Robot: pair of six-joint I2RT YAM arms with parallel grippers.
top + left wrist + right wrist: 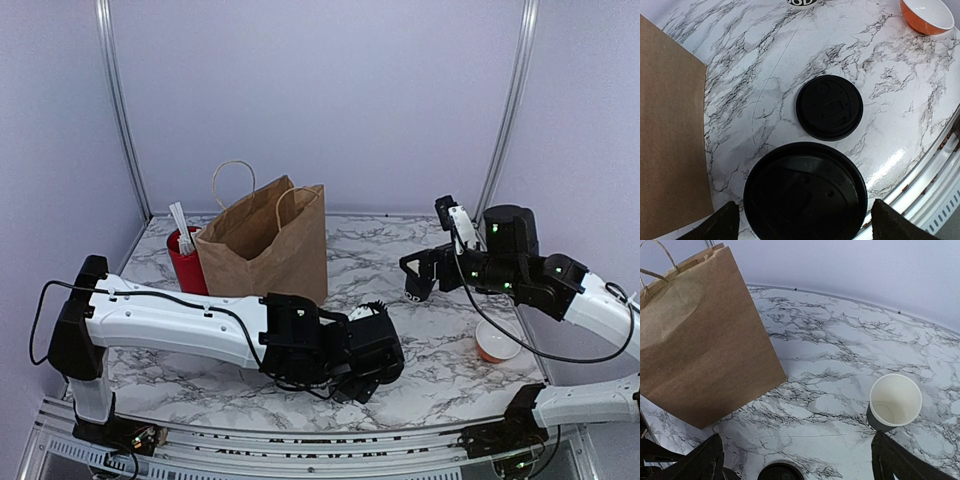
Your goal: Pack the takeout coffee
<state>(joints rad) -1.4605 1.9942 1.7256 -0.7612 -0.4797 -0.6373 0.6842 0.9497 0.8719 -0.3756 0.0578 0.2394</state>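
The right gripper comes down and to the left in the top view, around the black cup, next. The takeout coffee (805, 192) is lidded near the table's front edge.
The takeout coffee (805, 192) shows from above as a black cup under a black lid, standing between my left gripper's fingers; its sides are hidden. My left gripper (805, 207) is open and straddles it, low over the table's front edge (370, 355). In the top view the arm hides the cup. A brown paper bag (265, 245) stands open at the back left and shows in the left wrist view (670, 125) and the right wrist view (700, 340). My right gripper (797, 440) is open and empty, held above the table (415, 278).
A loose flat black lid (830, 107) lies just beyond the coffee. An open cup with a white inside (895, 400) stands by my right gripper's right finger. An orange bowl (497, 343) sits front right. A red holder (185, 265) with white sticks stands left of the bag.
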